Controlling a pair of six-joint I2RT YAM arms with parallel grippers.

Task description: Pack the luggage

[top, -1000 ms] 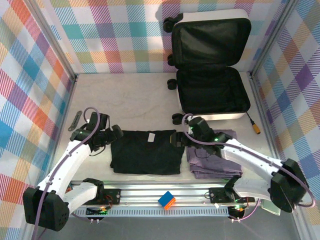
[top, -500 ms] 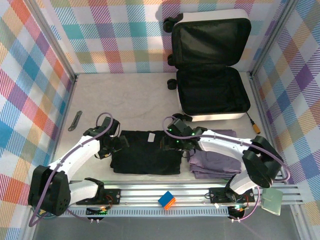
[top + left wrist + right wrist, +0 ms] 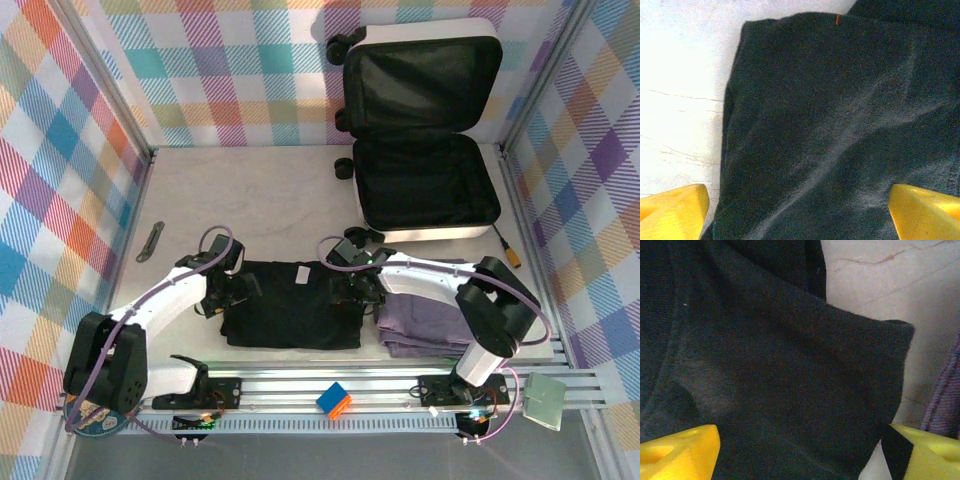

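My left gripper needs to move down onto the black cloth next and close, because the black garment's edge (image 3: 235,312) farthest from the purple garment (image 3: 430,322) is just below my open left fingers.
The luggage (image 3: 440,233), a white hard-shell suitcase, lies open at the back right with its black lining showing and its lid against the wall. A folded black garment (image 3: 290,305) lies in front of it, with a folded purple garment (image 3: 430,322) to its right. My left gripper (image 3: 232,292) is low over the black garment's left edge, open. Its yellow fingertips (image 3: 675,212) straddle the black garment (image 3: 840,125). My right gripper (image 3: 350,285) is open over the garment's right corner. The black cloth (image 3: 790,380) lies between its fingertips (image 3: 677,452), and the purple garment (image 3: 945,400) is just to the right.
A screwdriver with an orange handle (image 3: 510,253) lies right of the suitcase. A grey strip (image 3: 150,242) rests near the left wall. A coloured cube (image 3: 333,401) and a pale green pad (image 3: 545,402) sit on the front rail. Plaid walls enclose the table.
Both arms have moved inward and down onto the black garment, the left gripper to its left edge and the right gripper leftward to its right corner. The garments have not moved.
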